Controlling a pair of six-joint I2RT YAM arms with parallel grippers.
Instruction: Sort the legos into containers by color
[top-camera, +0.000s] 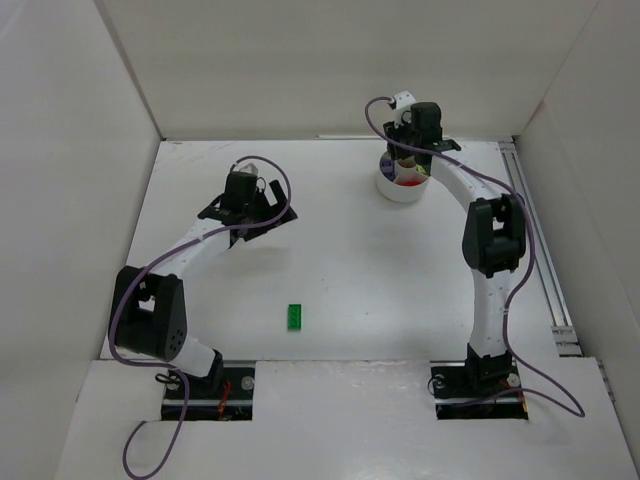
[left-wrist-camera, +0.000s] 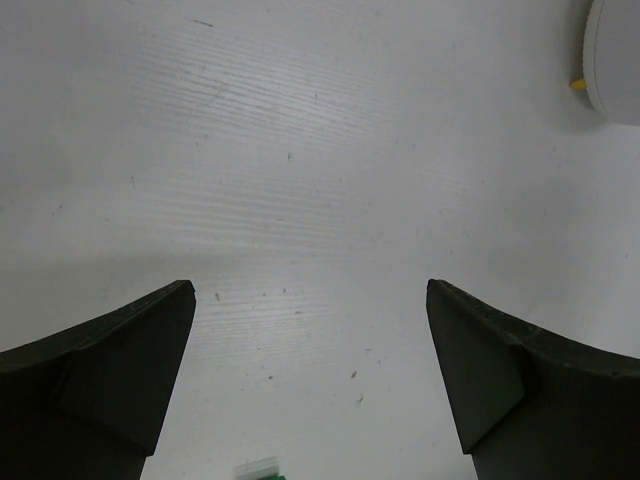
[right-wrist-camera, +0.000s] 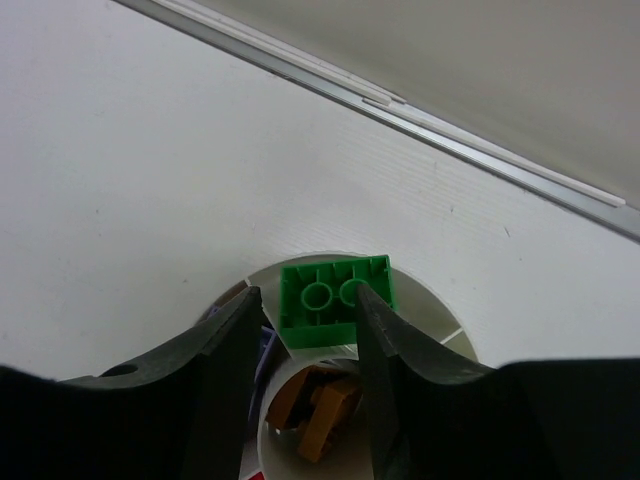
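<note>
The left gripper draws its open fingers back and down around the long sides of the green brick (left-wrist-camera: 272, 478) next. The brick lies below and back, outside the dish.
The round white dish (top-camera: 402, 190) stands at the back right. My right gripper (top-camera: 405, 160) hovers right over it. In the right wrist view its jaws (right-wrist-camera: 306, 295) stand partly open around a dark green brick (right-wrist-camera: 335, 300) that lies underside up in a far compartment, with a gap at the left finger. Orange-brown bricks (right-wrist-camera: 325, 410) fill the central cup, and lavender pieces (right-wrist-camera: 262, 345) lie in a left compartment. Another green brick (top-camera: 295, 317) lies on the table near the front. My left gripper (top-camera: 245, 222) is open and empty above bare table (left-wrist-camera: 310, 290).
The dish's edge (left-wrist-camera: 615, 60) shows at the top right of the left wrist view. A metal rail (top-camera: 535, 240) runs along the table's right side. White walls close in the back and both sides.
</note>
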